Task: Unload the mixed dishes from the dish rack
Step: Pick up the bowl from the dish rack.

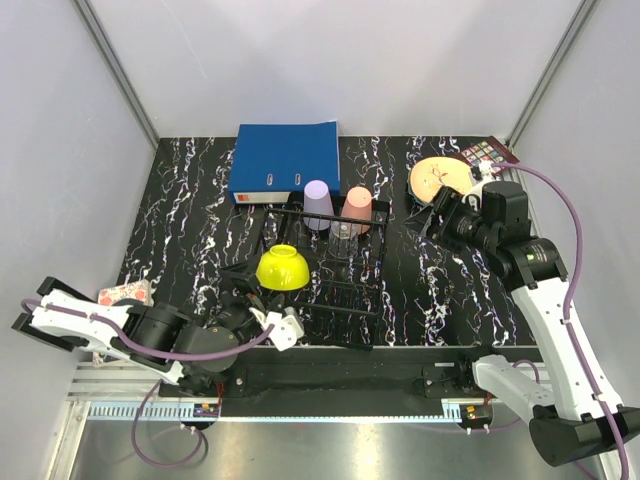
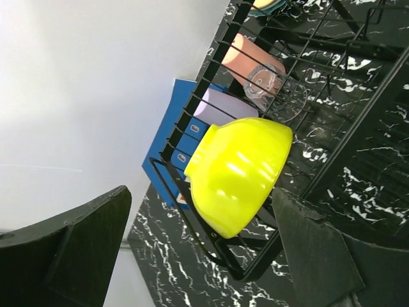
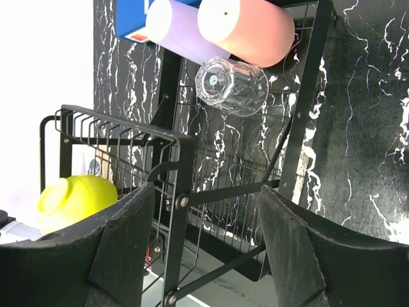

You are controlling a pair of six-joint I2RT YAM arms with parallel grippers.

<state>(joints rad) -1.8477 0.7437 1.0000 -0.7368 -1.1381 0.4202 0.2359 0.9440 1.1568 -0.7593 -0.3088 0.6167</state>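
I should move my left gripper to the right in the top view, with its fingers around the bowl's near rim (image 1: 264, 283) (image 2: 227, 231), because the bowl is on that side of it.
The black wire dish rack (image 1: 345, 290) stands mid-table. On its near left corner a yellow bowl (image 1: 281, 267) rests upside down. At its far end stand a lilac cup (image 1: 318, 203) and a salmon-pink cup (image 1: 358, 208), with a clear glass (image 1: 343, 238) in front of them. A peach plate (image 1: 440, 178) lies on the table at the back right. My left gripper (image 1: 262, 308) is open just short of the bowl (image 2: 236, 173), not touching it. My right gripper (image 1: 440, 215) hangs open and empty off the rack's right side (image 3: 185, 166).
A blue binder (image 1: 285, 162) lies behind the rack, against the back wall. A red-and-white patterned item (image 1: 125, 293) sits by the left arm, and a small patterned card (image 1: 490, 155) lies at the back right corner. Grey walls close three sides.
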